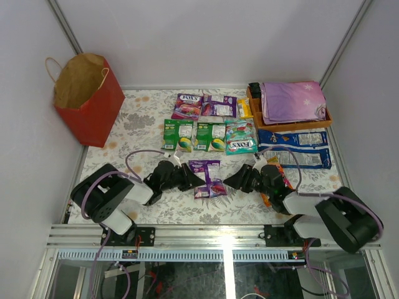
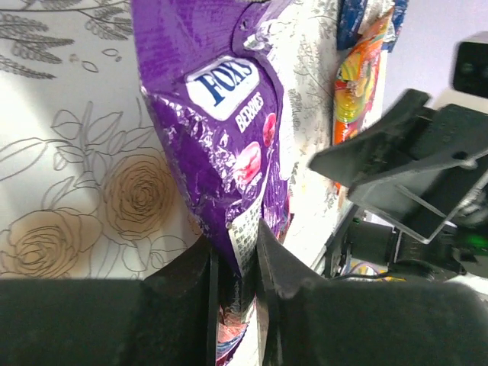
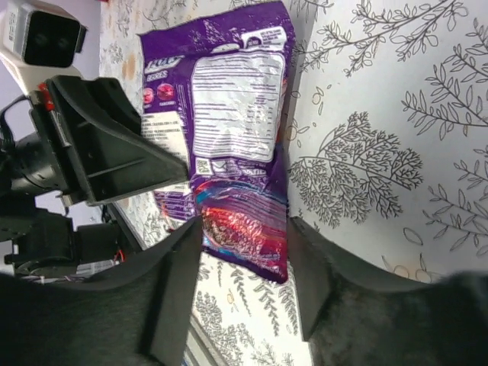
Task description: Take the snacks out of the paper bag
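Note:
The row has room between the red bag and the far purple packets, so my left gripper will next lift the packet outward and then lower it there.
The red paper bag (image 1: pixel 87 103) stands open at the far left, away from both arms. Several snacks lie in rows on the floral table. A purple FOX'S packet (image 1: pixel 207 177) lies between the two grippers. My left gripper (image 1: pixel 192 179) is shut on the packet's edge; in the left wrist view (image 2: pixel 236 248) the purple packet (image 2: pixel 217 114) runs out from between the jaws. My right gripper (image 1: pixel 232 180) is open; in the right wrist view (image 3: pixel 244 225) its jaws stand either side of the packet's (image 3: pixel 229 114) near end without touching it.
Green packets (image 1: pixel 179 135), a teal packet (image 1: pixel 241 138) and purple packets (image 1: pixel 188 106) lie mid-table. Two blue-and-white packs (image 1: pixel 293 138) lie on the right. A wooden tray (image 1: pixel 324 118) with a purple cloth (image 1: pixel 293 101) stands far right. An orange packet (image 1: pixel 279 182) lies under the right arm.

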### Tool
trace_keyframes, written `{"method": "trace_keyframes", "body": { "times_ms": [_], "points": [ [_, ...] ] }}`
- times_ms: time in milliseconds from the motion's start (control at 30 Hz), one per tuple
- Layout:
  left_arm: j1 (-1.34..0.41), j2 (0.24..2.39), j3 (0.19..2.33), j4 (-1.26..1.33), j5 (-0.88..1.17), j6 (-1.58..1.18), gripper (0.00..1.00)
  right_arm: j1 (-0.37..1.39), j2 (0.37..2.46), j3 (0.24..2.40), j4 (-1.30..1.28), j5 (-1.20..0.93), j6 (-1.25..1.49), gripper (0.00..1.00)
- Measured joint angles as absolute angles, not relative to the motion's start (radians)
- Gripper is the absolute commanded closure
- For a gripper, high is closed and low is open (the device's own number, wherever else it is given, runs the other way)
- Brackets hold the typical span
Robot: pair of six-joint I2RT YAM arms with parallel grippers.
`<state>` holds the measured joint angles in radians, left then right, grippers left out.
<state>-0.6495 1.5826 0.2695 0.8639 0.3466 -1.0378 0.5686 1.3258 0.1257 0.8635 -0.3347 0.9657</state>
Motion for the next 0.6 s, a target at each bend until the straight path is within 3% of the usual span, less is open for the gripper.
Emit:
{"method": "trace_keyframes", "body": {
  "times_ms": [100,200,433,600],
  "points": [
    [-0.649,1.572,0.279,0.813,0.333,-1.018,1.0,0.583,1.196,0.144,0.723,-0.3,0.926,0.8],
    [-0.648,1.575,0.282,0.806,0.332,-1.012,1.0,0.628,1.113,0.202,0.592,-0.265,0.881,0.92],
    [-0.647,1.58,0.294,0.785,0.333,-1.002,1.0,0.67,1.136,0.257,0.546,-0.279,0.854,0.93],
    [-0.63,1.467,0.367,0.58,0.34,-0.91,1.0,0.672,1.065,0.257,0.452,-0.278,0.828,0.92]
  ]
}}
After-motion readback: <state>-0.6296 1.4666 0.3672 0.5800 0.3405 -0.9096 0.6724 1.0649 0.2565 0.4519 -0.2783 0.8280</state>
